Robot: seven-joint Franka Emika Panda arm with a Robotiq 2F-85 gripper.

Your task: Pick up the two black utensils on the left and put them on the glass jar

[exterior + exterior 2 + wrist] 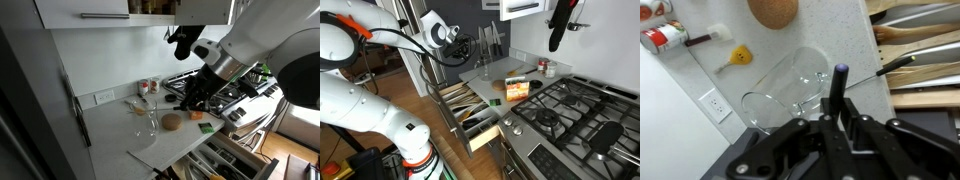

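I should move my gripper outward next, over the clear glass jar [150, 120] [790, 85], to let go of the slim black utensil, because the jar is still outward of my gripper.
In the wrist view my gripper [836, 112] is shut on the slim handle of a black utensil [840, 80], whose end sticks up between the fingers. The clear glass jar [790, 85] sits on the pale counter just beside and beyond the fingers. A second thin black utensil [890, 66] lies slanted towards the open drawer. In an exterior view the gripper [195, 100] hangs above the counter right of the jar [150, 120]. In an exterior view the gripper [466, 57] holds a dark utensil over the counter's far end.
A round wooden disc [772, 10] [172, 122], a small yellow item [741, 55] and red-and-white-labelled food cans [662, 38] [148, 87] stand near the jar. An open utensil drawer [470, 105] [232, 160] juts out. The gas stove [570, 115] and a box [517, 90] are alongside.
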